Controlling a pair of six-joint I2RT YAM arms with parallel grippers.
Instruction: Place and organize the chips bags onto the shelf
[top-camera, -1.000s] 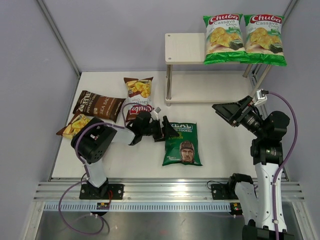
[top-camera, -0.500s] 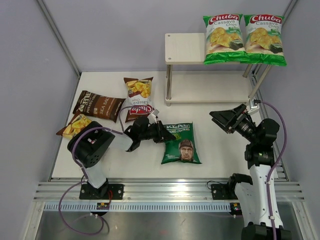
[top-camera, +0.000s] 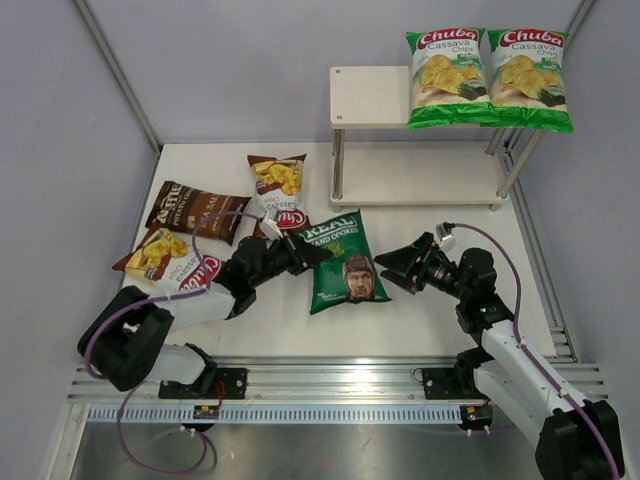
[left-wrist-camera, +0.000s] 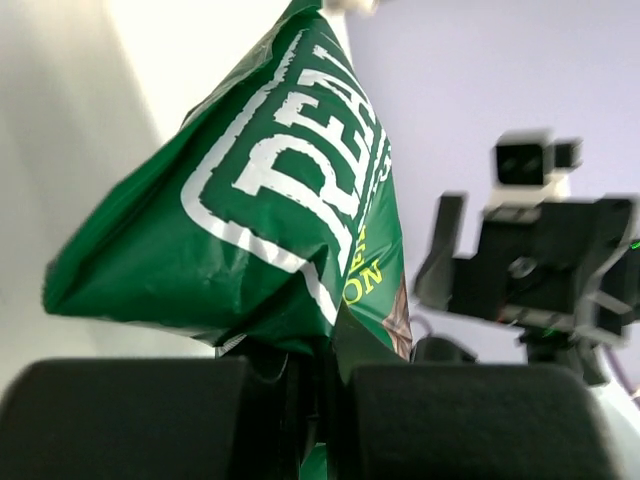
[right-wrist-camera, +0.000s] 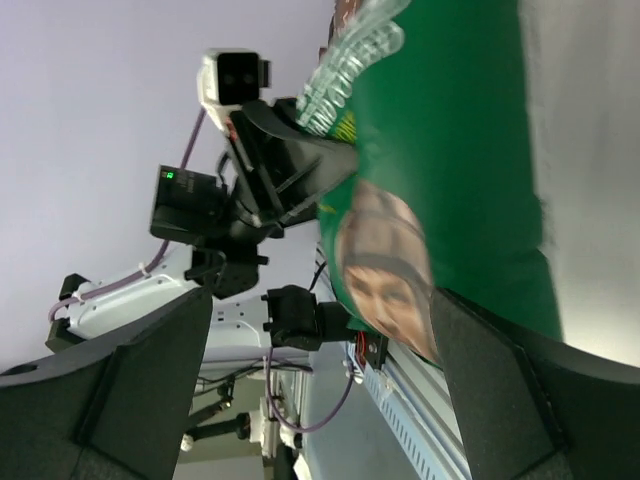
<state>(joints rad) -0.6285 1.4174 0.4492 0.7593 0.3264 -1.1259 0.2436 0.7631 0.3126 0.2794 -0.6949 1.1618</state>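
Observation:
The bag is held near its top by my left gripper, so I will bring my right gripper up and to the left in the top view onto the bag's bottom edge.
My left gripper is shut on the top corner of the dark green REAL chips bag, which sits tilted near the table's middle. In the left wrist view the bag rises crumpled from the closed jaws. My right gripper stands open at the bag's right edge; in its wrist view the bag reaches in between the spread fingers. Two green-white Chuba bags lie on the shelf's top board. A brown Chuba bag, the Sea Salt bag and another brown Chuba bag lie at the left.
The shelf's lower board is bare, with silver legs at its corners. Grey walls close in the table on the left, back and right. An aluminium rail runs along the near edge.
My left gripper closed on the green bag's top corner and pulled it up and leftward, tilting it. The right arm came down and leftward to the bag's right edge, still open.

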